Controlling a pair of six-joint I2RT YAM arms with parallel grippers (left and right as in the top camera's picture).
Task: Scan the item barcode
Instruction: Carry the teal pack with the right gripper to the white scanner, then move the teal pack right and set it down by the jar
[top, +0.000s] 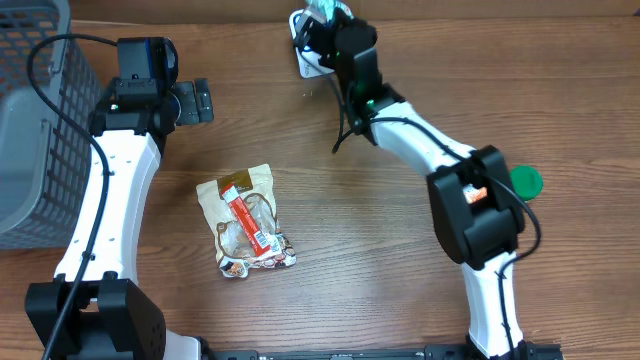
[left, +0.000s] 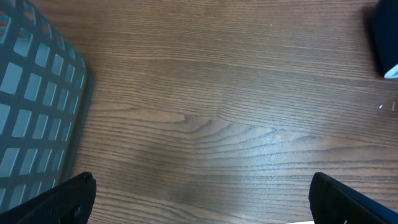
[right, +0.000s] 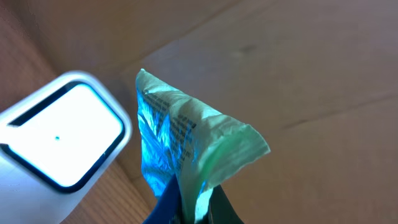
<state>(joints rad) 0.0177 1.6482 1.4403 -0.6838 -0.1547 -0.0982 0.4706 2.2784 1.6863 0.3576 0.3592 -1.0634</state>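
The packet goes with my right gripper back from the scanner (top: 306, 62), rightward in the overhead view and down onto bare wood next, which lies empty for its release.
My right gripper (top: 327, 28) is at the table's far edge, shut on a crinkled green and blue packet (right: 186, 140). The packet's printed face, with small black text, is turned toward the white barcode scanner (right: 62, 140) close on its left. Seen from overhead, the scanner (top: 306, 62) sits just below the gripper and the packet is mostly hidden by the arm. In the right wrist view the gripper (right: 194, 210) pinches the packet's lower edge. My left gripper (top: 196, 102) hangs open over bare wood near the basket; its fingers (left: 68, 199) stand wide apart with nothing between them.
A tan snack bag with a red label (top: 245, 220) lies flat left of centre. A grey mesh basket (top: 35, 110) fills the far left, and its wall (left: 31, 106) shows in the left wrist view. A green lid (top: 525, 181) lies at the right.
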